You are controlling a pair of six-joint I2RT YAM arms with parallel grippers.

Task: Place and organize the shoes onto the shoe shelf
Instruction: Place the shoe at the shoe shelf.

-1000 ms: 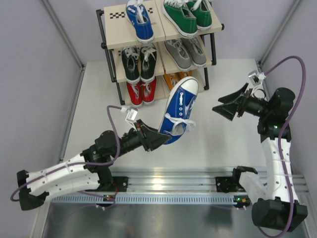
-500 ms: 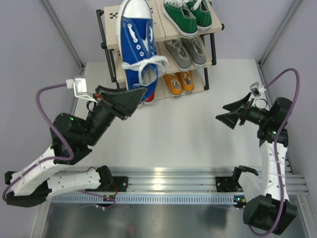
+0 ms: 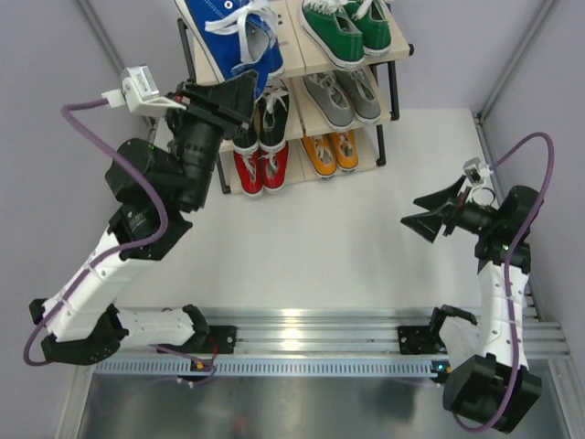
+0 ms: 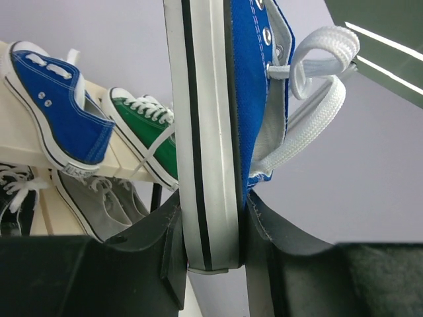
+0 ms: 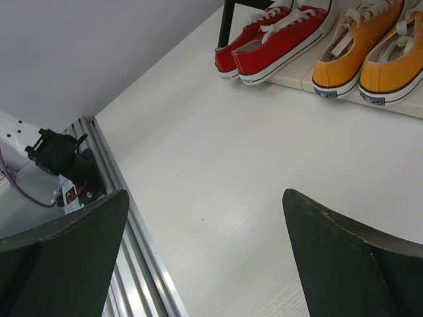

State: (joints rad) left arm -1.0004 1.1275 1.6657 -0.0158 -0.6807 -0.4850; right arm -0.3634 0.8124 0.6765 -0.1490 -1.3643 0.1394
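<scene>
Next, my left gripper moves down toward the bare top board beside the resting blue shoe and releases its blue shoe's heel there, because that shoe still lacks its mate.
My left gripper [image 3: 224,96] is raised to the shoe shelf's [image 3: 292,57] top tier and shut on a blue shoe [image 3: 219,23]. In the left wrist view the fingers clamp its heel, with the white sole [image 4: 208,132] turned sideways. Another blue shoe [image 4: 59,105] rests on the top board next to a green pair [image 3: 347,27]. Black [image 3: 260,114] and grey [image 3: 343,96] pairs fill the middle tier. Red [image 3: 260,169] and orange [image 3: 334,151] pairs stand on the bottom tier. My right gripper [image 3: 422,212] hangs open and empty over the table at the right.
Grey walls close in the white table [image 3: 320,247] on both sides and behind the shelf. A metal rail [image 3: 311,352] with both arm bases runs along the near edge. The right wrist view shows the red pair [image 5: 277,39] and orange pair [image 5: 363,59] ahead.
My left arm has swung the blue shoe up from mid-table to the left of the shelf's top tier. The right arm drew back a little, still open.
</scene>
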